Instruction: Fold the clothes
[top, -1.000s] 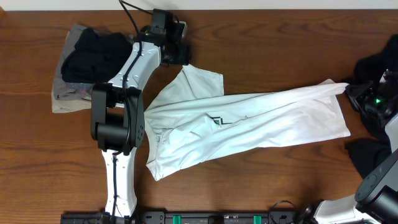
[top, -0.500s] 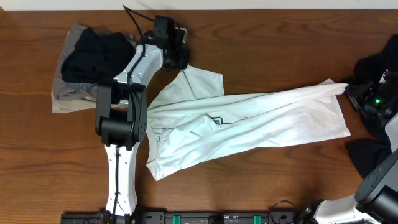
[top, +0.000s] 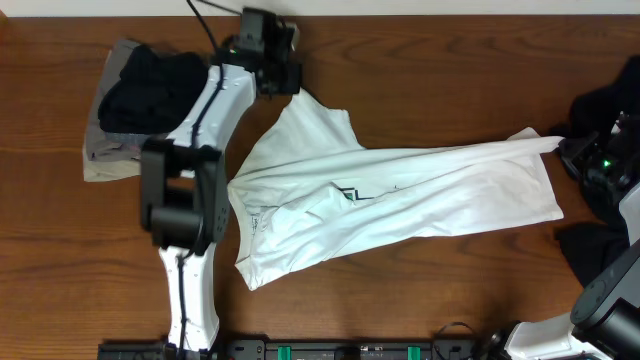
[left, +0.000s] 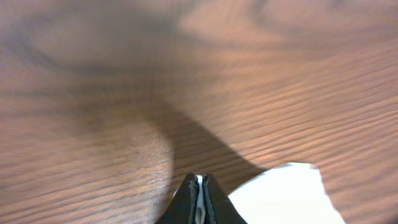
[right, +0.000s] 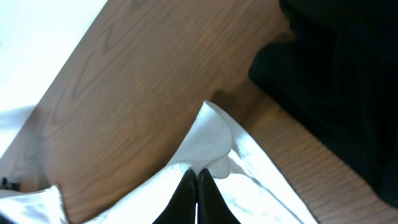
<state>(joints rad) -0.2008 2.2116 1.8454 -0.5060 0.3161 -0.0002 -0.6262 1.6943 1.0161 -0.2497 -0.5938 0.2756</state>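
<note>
The shirt's pinched corner sticks out past the shirt's far edge, so the left gripper should next move back over the shirt beside the small print and let go of that corner.
The white T-shirt (top: 400, 195) lies stretched across the table, its small print (top: 350, 192) facing up near the middle. My left gripper (top: 292, 88) is at the far edge, shut on the shirt's upper left corner. White cloth (left: 280, 196) shows between the fingertips in the left wrist view (left: 200, 186). My right gripper (top: 568, 150) is shut on the shirt's far right corner. The bunched white fabric (right: 211, 134) sits pinched at its tips (right: 197, 176).
A black garment (top: 150, 85) lies piled on a grey-khaki one (top: 105, 160) at the back left, beside the left arm. More black garments (top: 610, 100) lie at the right edge around the right arm, one (top: 590, 250) nearer the front.
My left gripper has shut on the shirt's upper left corner and drawn it toward the far edge, pulling that flap taut. The right gripper has held still.
</note>
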